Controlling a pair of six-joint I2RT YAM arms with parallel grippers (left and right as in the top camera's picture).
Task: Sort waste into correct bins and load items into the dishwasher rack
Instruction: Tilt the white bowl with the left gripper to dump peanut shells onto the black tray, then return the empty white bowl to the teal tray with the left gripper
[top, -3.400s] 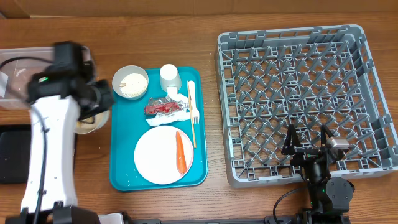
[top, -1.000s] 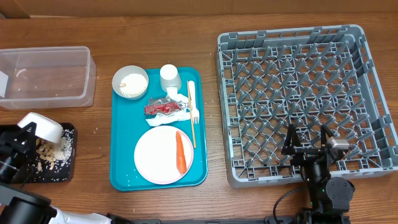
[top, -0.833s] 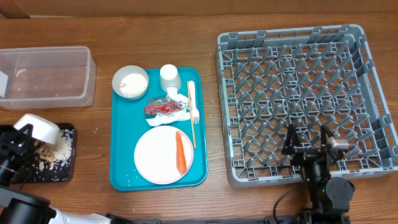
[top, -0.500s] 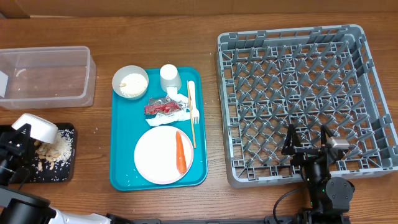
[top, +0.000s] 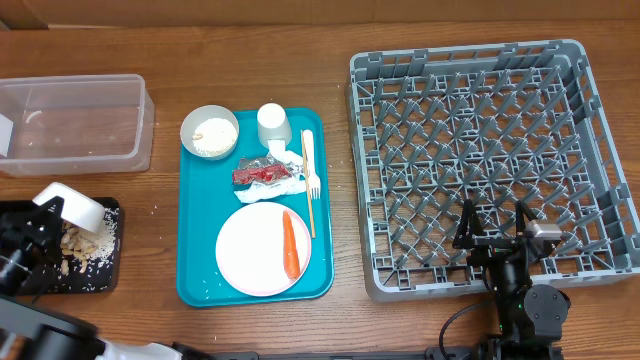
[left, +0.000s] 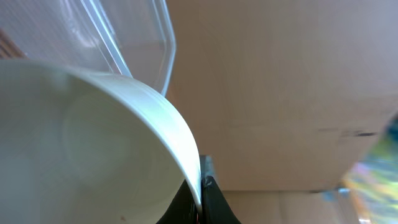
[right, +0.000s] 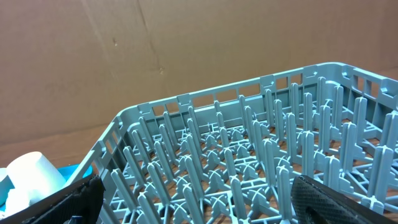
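Next, my left gripper turns the bowl upright and brings it down onto the teal tray between the second bowl and plate, since the food lies in the black tray.
My left gripper (top: 45, 215) is shut on the rim of a small white bowl (top: 72, 207), tipped over the black tray (top: 100, 278), where pale nut pieces and rice crumbs (top: 82, 240) lie. In the left wrist view the bowl (left: 93, 149) fills the lower left of the frame, pinched between the fingers (left: 200, 193). The clear tub (top: 75, 125) stands behind. On the teal tray (top: 195, 285) are a second bowl with crumbs (top: 209, 132), a white cup (top: 272, 123), a foil wrapper (top: 262, 173), napkins (top: 290, 160), a fork (top: 309, 163), a plate (top: 255, 248) and a carrot (top: 291, 244). My right gripper (top: 495, 228) is open at the grey rack's (top: 480, 150) front edge.
The right wrist view shows the rack's pegs (right: 249, 162) close ahead and the cup (right: 31, 174) at far left. Brown cardboard stands behind the table. A few crumbs lie on the wood near the black tray.
My left arm carried the bowl from beside the teal tray down to the black tray, and nut pieces and rice landed there. In the last second the bowl has shifted slightly.
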